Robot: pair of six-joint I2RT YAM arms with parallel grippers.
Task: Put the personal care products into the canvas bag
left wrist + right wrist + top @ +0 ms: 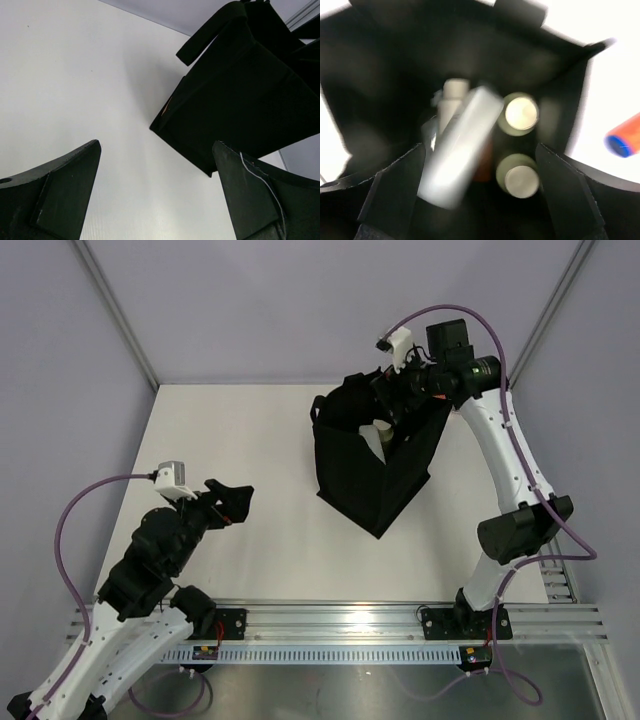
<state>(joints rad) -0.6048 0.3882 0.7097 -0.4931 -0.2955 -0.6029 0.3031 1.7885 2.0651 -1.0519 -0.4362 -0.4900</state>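
My right gripper moves past the bag's side next, turns and lowers to the blue bottom end [621,144] of the orange tube still outside.
The black canvas bag [370,465] stands open at the back middle of the table; it also shows in the left wrist view [240,90]. My right gripper [397,390] hangs over its mouth, jaws wide open [480,147]. In the right wrist view a blurred flat white tube [460,150] lies slanted inside the bag, between my fingers but not gripped. Beside it are two sage-green bottles [521,112] [517,180], a small clear bottle with a white cap [454,92] and something amber [482,167]. My left gripper [235,502] is open and empty [157,145] over bare table.
An orange tube with a blue cap [625,137] lies on the white table just outside the bag's right wall. The bag's short handle [210,32] sticks out toward the left. Grey walls close the table at the back and sides.
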